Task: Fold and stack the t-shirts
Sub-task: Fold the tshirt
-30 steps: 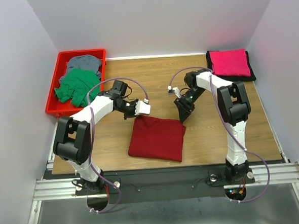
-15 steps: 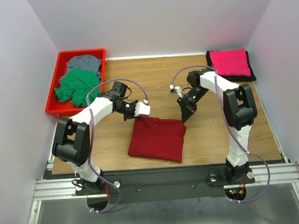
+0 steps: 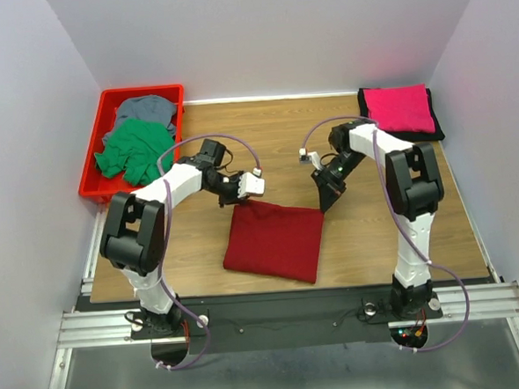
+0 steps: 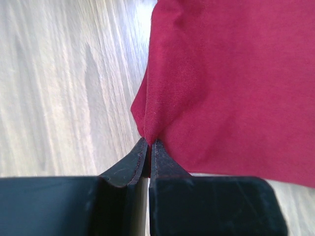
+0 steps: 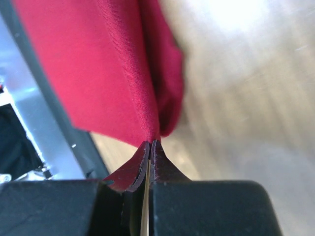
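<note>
I will next drag the dark red t-shirt (image 3: 274, 240) outward onto bare wood beyond it with my left gripper, then release its corner, as it lies near the table's front edge.
A folded dark red t-shirt (image 3: 274, 240) lies on the wooden table near the front middle. My left gripper (image 3: 242, 203) is shut on its far left corner; the left wrist view shows the cloth (image 4: 231, 83) pinched between the shut jaws of the left gripper (image 4: 150, 141). My right gripper (image 3: 321, 207) is shut on its far right corner, seen as pinched cloth (image 5: 118, 73) in the right wrist view, at the right gripper's (image 5: 150, 142) tips. A folded pink t-shirt (image 3: 400, 109) lies on a black one at the far right.
A red bin (image 3: 94, 156) at the far left holds a crumpled green t-shirt (image 3: 133, 149) and a grey one (image 3: 147, 107). The black folded shirt (image 3: 438, 131) under the pink one sits by the right wall. The table's front edge runs along a metal rail (image 3: 284, 312).
Both grippers have moved slightly to the right with the red shirt's far corners, the right one further. The far edge of the shirt has shifted a little to the right.
</note>
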Motion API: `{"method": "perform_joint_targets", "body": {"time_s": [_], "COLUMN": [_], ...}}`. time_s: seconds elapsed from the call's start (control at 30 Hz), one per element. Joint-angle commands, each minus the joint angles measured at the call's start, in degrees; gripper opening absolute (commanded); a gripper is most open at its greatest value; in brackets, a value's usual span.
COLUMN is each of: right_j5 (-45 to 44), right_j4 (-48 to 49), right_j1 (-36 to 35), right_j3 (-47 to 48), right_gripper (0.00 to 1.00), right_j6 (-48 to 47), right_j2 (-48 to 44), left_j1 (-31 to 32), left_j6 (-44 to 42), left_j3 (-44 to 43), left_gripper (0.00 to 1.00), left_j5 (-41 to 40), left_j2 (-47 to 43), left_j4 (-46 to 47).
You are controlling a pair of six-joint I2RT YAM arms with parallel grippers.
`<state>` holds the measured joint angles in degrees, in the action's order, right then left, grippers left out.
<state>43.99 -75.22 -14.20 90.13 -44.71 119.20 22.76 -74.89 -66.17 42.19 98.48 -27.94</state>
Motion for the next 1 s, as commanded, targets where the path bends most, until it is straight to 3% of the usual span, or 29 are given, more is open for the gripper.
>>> {"method": "perform_joint_targets", "body": {"time_s": [0.0, 0.27, 0.6, 0.77, 0.97], "right_j5": [-1.27, -0.57, 4.26, 4.18, 1.9], "right_j4": [4.2, 5.61, -1.42, 0.42, 3.85], "right_j1": [0.75, 1.28, 1.19, 0.75, 0.84], "right_j3": [4.96, 14.36, 17.45, 19.11, 23.33], "right_gripper": [0.01, 0.01, 0.01, 0.01, 0.0], "right_j6": [2.08, 5.51, 2.43, 3.66, 5.94], "right_j2": [2.7, 8.33, 2.97, 6.21, 12.72], "left_j1": [-0.44, -2.2, -3.78, -4.66, -5.62], "left_j6": [2.2, 3.0, 1.33, 1.42, 5.1], "left_j3": [-2.03, -3.17, -5.99, -0.99, -2.99], "left_gripper": [0.0, 0.0, 0.0, 0.0, 0.0], "left_j5": [-1.24, -0.37, 4.04, 1.31, -2.03], "left_j2": [2.59, 4.09, -4.42, -4.35, 3.47], "left_j4": [2.71, 2.63, -8.09, -5.11, 0.08]}}
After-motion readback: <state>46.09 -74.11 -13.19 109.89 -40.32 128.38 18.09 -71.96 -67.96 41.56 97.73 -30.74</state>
